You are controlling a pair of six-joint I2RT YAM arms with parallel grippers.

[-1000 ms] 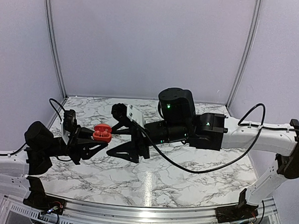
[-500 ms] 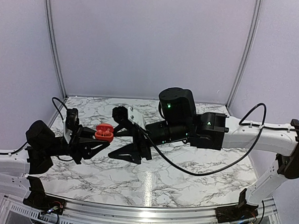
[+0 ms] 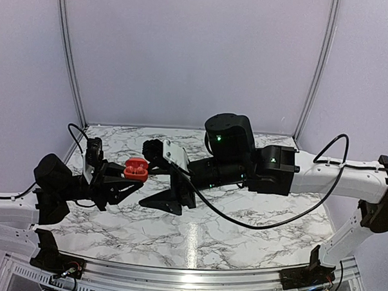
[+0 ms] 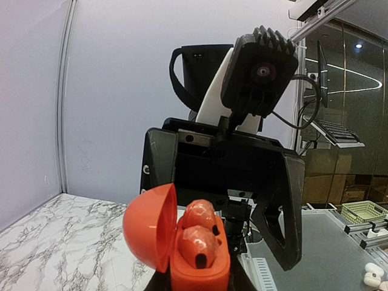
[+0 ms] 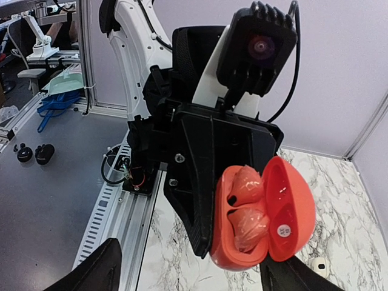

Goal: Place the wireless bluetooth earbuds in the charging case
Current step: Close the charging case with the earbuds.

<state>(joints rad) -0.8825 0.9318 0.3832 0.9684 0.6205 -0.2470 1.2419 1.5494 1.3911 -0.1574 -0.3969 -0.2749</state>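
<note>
Once the red case's lid is shut, I'll tilt my left gripper down and lower it to release the red case on the marble tabletop by the white object, since that spot is below.
My left gripper (image 3: 133,177) is shut on the base of a red round charging case (image 3: 136,170), held above the table with its lid (image 5: 290,209) swung open. Two red wireless bluetooth earbuds sit side by side in the case's wells: one (image 4: 203,213) (image 5: 245,185) farther from the left gripper, the other (image 4: 197,244) (image 5: 247,225) nearer to it. My right gripper (image 3: 144,189) faces the case from the right, open, with one finger in line with it and one nearer the front. In the right wrist view only its finger (image 5: 91,274) tips show at the bottom edge, apart from the case (image 5: 225,257).
A small white object (image 5: 316,265) lies on the marble table (image 3: 196,236) below the case. The right arm's black cable (image 3: 242,220) droops over the table's middle. Metal frame posts (image 3: 69,56) stand at the back corners.
The right gripper has stayed nearly still by the case. The left gripper has lifted the case slightly. The earbuds stay in the case.
</note>
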